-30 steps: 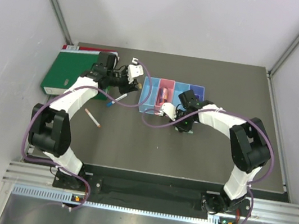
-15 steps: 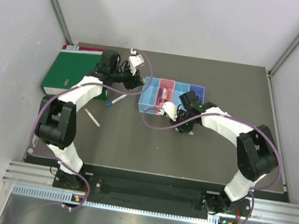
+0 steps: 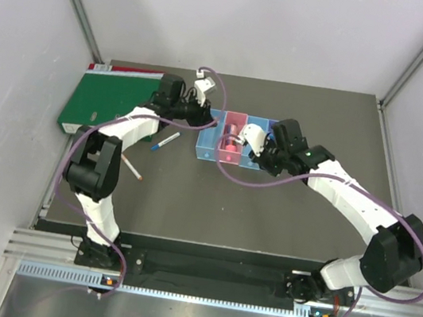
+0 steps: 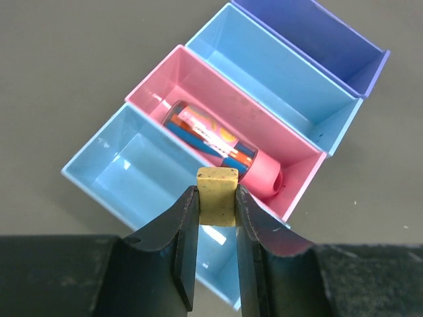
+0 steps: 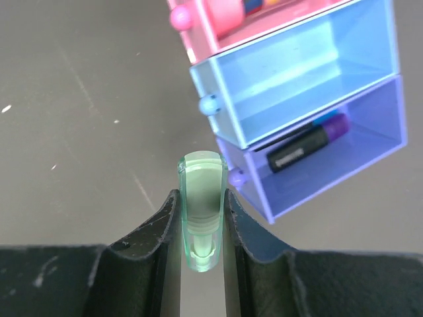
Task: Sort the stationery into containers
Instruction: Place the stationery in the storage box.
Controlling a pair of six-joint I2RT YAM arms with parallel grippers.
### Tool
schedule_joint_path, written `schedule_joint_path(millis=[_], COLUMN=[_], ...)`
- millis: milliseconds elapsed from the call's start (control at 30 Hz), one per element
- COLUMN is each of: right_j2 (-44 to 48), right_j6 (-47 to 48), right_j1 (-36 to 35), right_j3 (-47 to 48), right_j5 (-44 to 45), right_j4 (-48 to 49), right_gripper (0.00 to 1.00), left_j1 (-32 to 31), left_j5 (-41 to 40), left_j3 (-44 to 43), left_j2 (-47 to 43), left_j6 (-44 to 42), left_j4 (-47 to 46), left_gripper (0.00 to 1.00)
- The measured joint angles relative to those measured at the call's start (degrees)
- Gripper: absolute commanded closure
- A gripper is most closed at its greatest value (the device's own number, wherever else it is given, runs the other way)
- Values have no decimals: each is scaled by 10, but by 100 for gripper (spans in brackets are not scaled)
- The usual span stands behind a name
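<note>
My left gripper is holding the block [image 4: 218,177] and will next go down a little toward the bottom of the light blue bin [image 4: 149,178] nearest the binder to let it go, because that bin is still empty.
My left gripper [image 4: 218,199] is shut on a small tan eraser-like block [image 4: 218,177] and holds it above the wall between the left light blue bin [image 4: 132,165] and the pink bin [image 4: 198,72]. The pink bin holds a pink stick with a colourful label [image 4: 221,146]. My right gripper [image 5: 201,198] is shut on a translucent green marker [image 5: 201,173], above the table by the near ends of the bins. The purple bin [image 5: 370,132] holds a black marker [image 5: 301,148]. In the top view the left gripper [image 3: 204,117] is over the bin row and the right gripper [image 3: 262,158] is by its near edge [image 3: 206,154].
A large green binder [image 3: 108,102] lies at the back left. A white pen with a blue end [image 3: 164,141] and a white pen with an orange end [image 3: 131,167] lie on the dark table left of the bins. The second light blue bin [image 5: 297,79] has nothing in it.
My left gripper has moved right, from just left of the bins to over them. My right arm has lifted off the table and swung back toward the bins with the green marker.
</note>
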State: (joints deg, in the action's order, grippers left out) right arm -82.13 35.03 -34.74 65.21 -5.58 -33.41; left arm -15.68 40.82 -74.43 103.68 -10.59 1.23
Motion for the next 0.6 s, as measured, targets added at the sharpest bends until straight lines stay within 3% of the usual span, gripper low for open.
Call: schedule_joint_path(millis=[33,433,600], right_j2=[2,2,2], right_j6=[-3,-17,-21], right_j1=[0,0,0], right_j3=[5,123,129], right_j5=[6,36,36], right_j4=[0,29,42], right_gripper=[100,100,100], left_j1=[-5,-21,-21], left_j5=[-1,-60,-73], left_j3=[-4,-43,-58], left_j2=[5,114,127], left_j6=[3,1,1], left_j4=[0,-10,-17], left_gripper=[81,82,47])
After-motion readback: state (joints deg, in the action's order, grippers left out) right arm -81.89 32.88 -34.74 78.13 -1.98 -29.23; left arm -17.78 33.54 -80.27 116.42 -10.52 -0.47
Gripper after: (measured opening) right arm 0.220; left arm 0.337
